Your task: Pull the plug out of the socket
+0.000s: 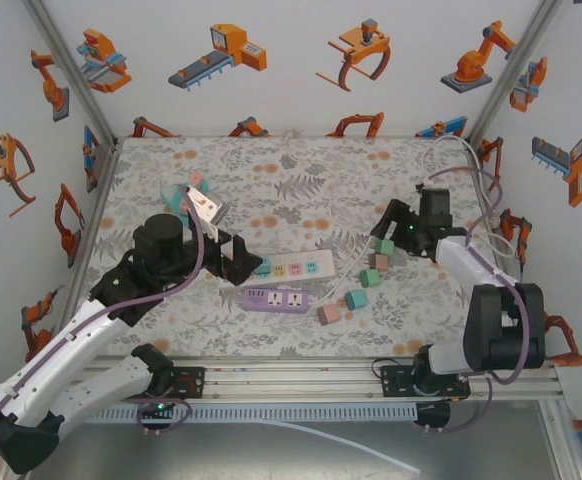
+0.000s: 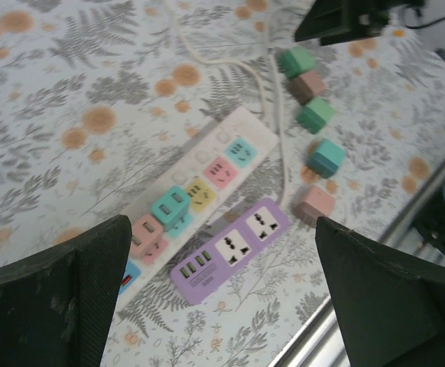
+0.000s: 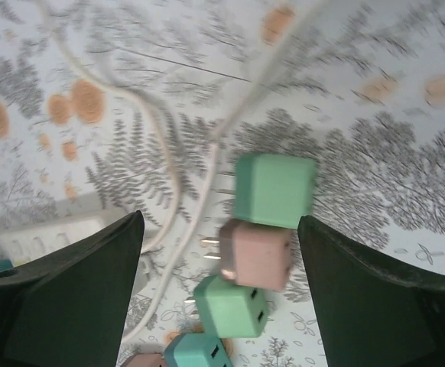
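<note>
My right gripper will next swing over the socket strip and straddle the teal plug on the sides clear of its pink neighbour, as it sits across the cloth.
A white socket strip (image 2: 230, 134) lies in mid table with a teal plug (image 2: 170, 205) and a pink plug (image 2: 144, 229) seated in its near end. My left gripper (image 2: 222, 222) hangs open above that end, nothing between its fingers; from above the left gripper (image 1: 236, 258) sits just left of the strip (image 1: 306, 265). My right gripper (image 3: 219, 222) is open over loose plugs lying on the cloth: a green one (image 3: 274, 189), a pink one (image 3: 257, 254) and another green one (image 3: 230, 306). It holds none of them.
A purple power strip (image 1: 276, 299) lies just in front of the white one. Loose plugs run in a line from the right gripper (image 1: 396, 222) down to a pink one (image 1: 329, 314). White cables (image 3: 169, 176) trail across the patterned cloth. Enclosure walls stand on three sides.
</note>
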Controlling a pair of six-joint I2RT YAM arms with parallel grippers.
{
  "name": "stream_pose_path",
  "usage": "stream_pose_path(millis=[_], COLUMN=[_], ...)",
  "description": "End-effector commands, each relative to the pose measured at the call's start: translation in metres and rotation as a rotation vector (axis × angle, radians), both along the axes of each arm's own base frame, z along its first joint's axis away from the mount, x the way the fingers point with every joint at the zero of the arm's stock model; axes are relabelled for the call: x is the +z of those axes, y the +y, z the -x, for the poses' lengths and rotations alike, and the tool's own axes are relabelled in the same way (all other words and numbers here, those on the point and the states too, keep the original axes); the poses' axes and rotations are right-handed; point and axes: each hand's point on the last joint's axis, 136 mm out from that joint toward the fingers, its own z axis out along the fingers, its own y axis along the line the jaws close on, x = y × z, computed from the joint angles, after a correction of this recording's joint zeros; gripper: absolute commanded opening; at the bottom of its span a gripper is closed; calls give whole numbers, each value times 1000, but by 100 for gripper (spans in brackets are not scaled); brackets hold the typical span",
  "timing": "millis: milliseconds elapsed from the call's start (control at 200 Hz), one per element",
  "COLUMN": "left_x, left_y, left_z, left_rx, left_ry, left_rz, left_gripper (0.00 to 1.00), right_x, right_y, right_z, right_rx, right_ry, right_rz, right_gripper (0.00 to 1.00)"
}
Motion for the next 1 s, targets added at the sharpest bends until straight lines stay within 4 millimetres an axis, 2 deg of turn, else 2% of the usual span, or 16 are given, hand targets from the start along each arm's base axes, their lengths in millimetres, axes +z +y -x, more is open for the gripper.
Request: stream_pose_path(millis=[0, 125, 260, 391, 511, 636, 721, 846, 996], left_x=[-25, -44, -72, -99, -122, -138, -145, -150, -155], left_y=[36, 63, 89, 107, 116, 125, 129, 130, 127], left_z=[-24, -38, -50, -56, -62, -67, -68, -69, -70], left_rx=[251, 407, 508, 577, 613, 650, 666, 670, 658], left_ry=[72, 167, 302, 414, 503, 551, 567, 580, 604], left_rz=[-61, -37, 22, 17, 41, 54, 57, 60, 67], left_gripper=[97, 97, 97, 97, 97, 100, 94, 89, 84], right_x=[47, 83, 104, 105, 89, 62, 45, 29, 20], right_y=[34, 100, 165, 225, 273, 304, 318, 332, 345], right_z=[-5, 1, 14, 41, 75, 103, 115, 120, 124], right_rx=[163, 407, 624, 896, 1161, 1390, 1500, 1584, 1635], right_ry=[-157, -308, -410, -510, -582, -634, -659, -666, -674], right_rz=[139, 209, 214, 244, 255, 300, 333, 319, 275], right_gripper=[74, 73, 73, 73, 73, 72, 72, 69, 61])
